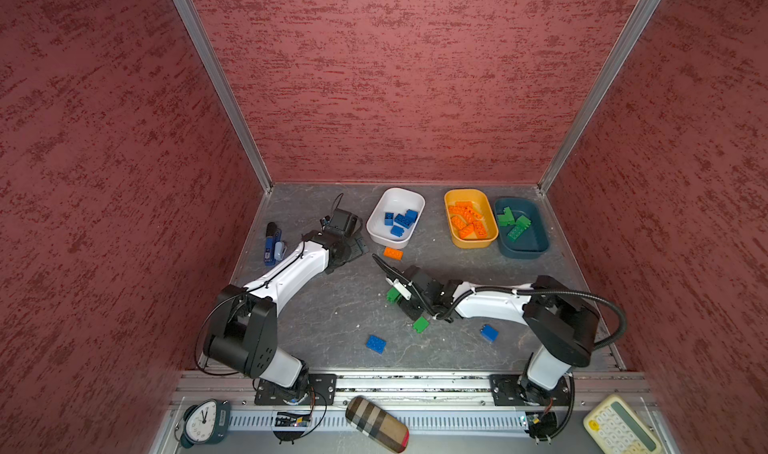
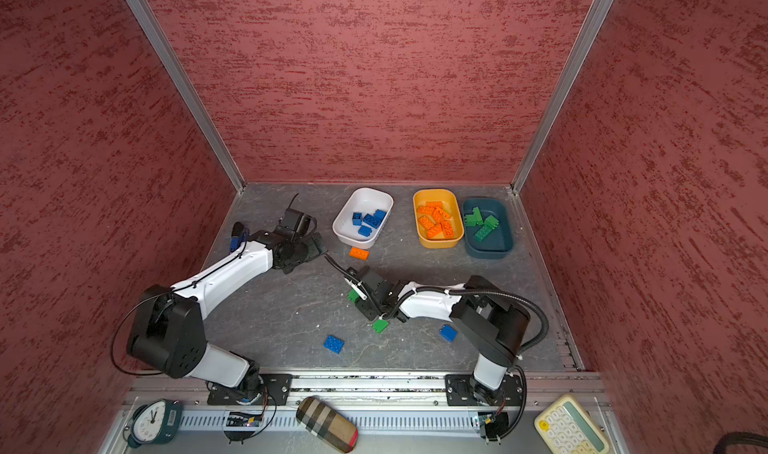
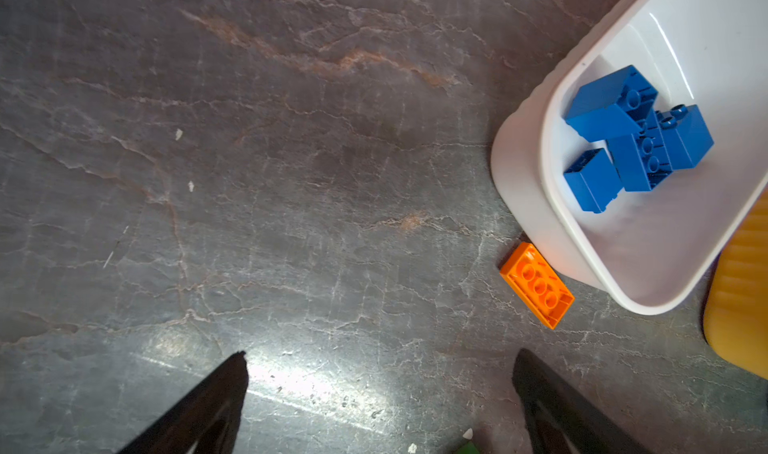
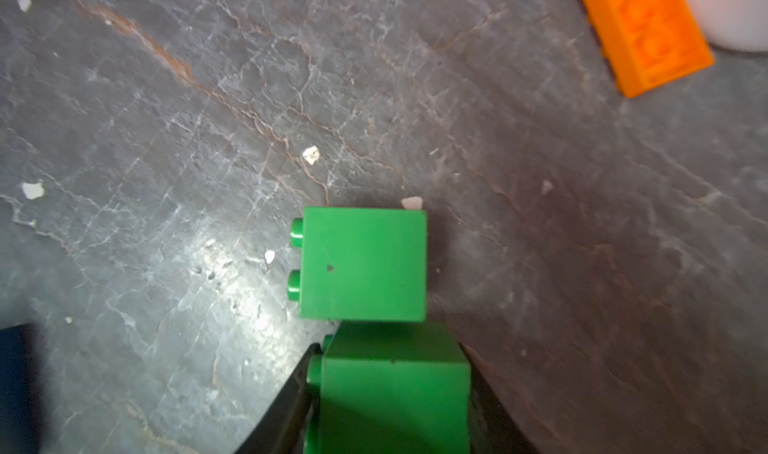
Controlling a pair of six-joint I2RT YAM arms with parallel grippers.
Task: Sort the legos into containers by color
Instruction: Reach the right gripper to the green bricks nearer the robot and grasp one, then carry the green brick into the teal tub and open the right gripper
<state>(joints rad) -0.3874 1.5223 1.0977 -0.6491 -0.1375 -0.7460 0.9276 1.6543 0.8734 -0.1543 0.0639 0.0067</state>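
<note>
The teal container [image 1: 528, 244] already holds green legos. The right gripper rises with the green lego next, swings outward over that container and releases the lego inside.
My right gripper [image 4: 390, 352] is shut on a green lego [image 4: 395, 393] low over the floor, mid-table in a top view [image 1: 397, 300]. A second green lego [image 4: 363, 263] lies just ahead of it. My left gripper [image 3: 380, 373] hangs open and empty beside the white container [image 1: 395, 200], which holds blue legos [image 1: 401, 219]. An orange lego [image 1: 392, 253] lies in front of that tub. The yellow-orange container [image 1: 473, 244] holds orange legos and the teal container [image 1: 528, 244] green ones. Loose on the floor are a green lego [image 1: 420, 324] and two blue ones [image 1: 375, 344] [image 1: 489, 332].
A blue-and-black stapler [image 1: 273, 244] lies by the left wall behind the left arm. Red walls close in three sides. Past the front rail sit a clock [image 1: 203, 423], a checked case [image 1: 377, 425] and a calculator [image 1: 621, 429].
</note>
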